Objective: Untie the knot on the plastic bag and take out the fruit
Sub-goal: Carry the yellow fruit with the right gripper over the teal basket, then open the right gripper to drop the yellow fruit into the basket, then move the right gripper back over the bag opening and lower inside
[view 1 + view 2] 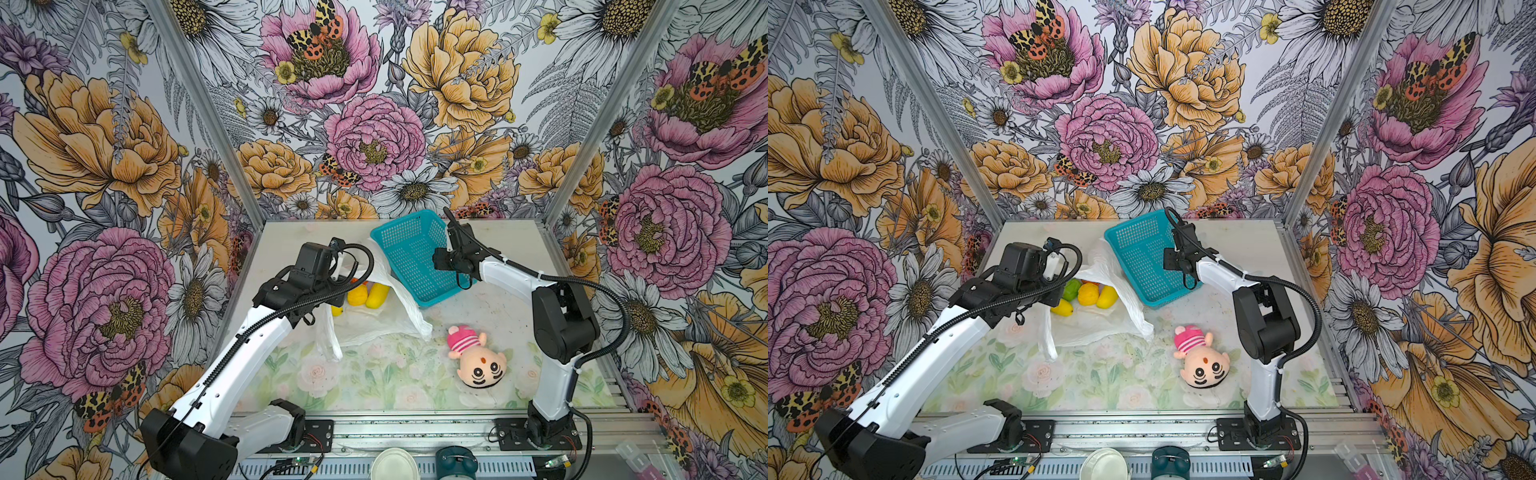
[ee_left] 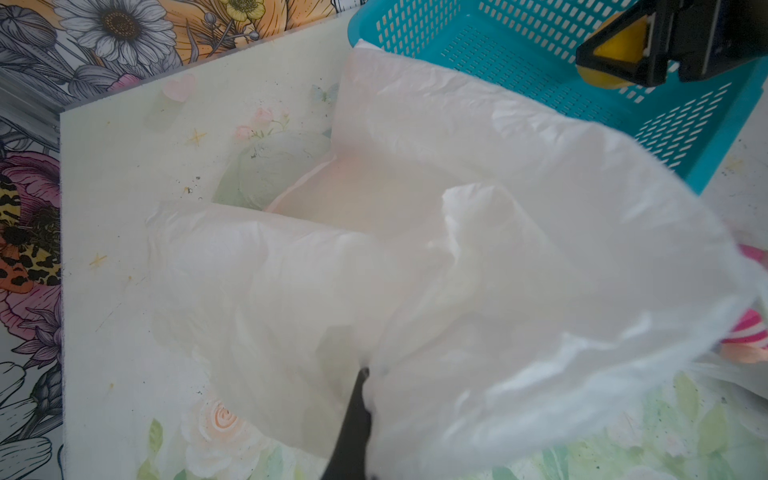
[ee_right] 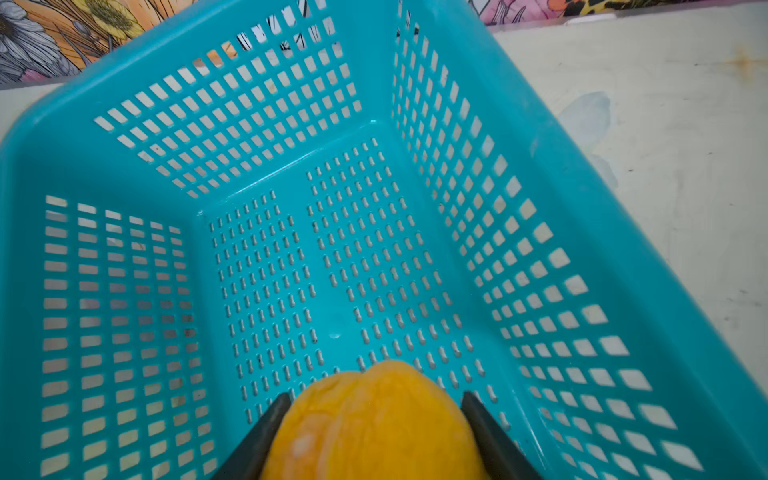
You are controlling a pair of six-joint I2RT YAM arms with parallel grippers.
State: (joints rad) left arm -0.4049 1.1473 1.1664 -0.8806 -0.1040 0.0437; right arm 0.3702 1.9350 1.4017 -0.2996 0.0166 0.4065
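Note:
The yellow-orange fruit (image 3: 374,428) already hangs between the teal basket's sides. My right gripper will next go down a little toward the bottom of the basket and release it there.
The white plastic bag (image 1: 386,320) (image 1: 1100,326) lies on the mat with its mouth lifted open. My left gripper (image 2: 368,372) is shut on a fold of the bag's film (image 2: 498,257), which hides one finger. Inside the mouth lie several fruit: a green one (image 1: 1071,289), a yellow-orange round one (image 1: 1088,294) and two yellow ones (image 1: 1106,297) (image 1: 1062,308). No knot shows; a loose strap (image 1: 328,338) hangs toward the front. My right gripper (image 3: 376,399) (image 1: 440,259) is shut on a yellow-orange fruit (image 3: 374,428), held above the floor of the teal basket (image 3: 291,257).
The teal basket (image 1: 415,266) (image 1: 1142,266) stands at the back, tilted against the bag's far edge, with nothing lying in it. A pink-striped plush doll (image 1: 478,357) (image 1: 1202,359) lies on the mat at front right. Floral walls close in three sides.

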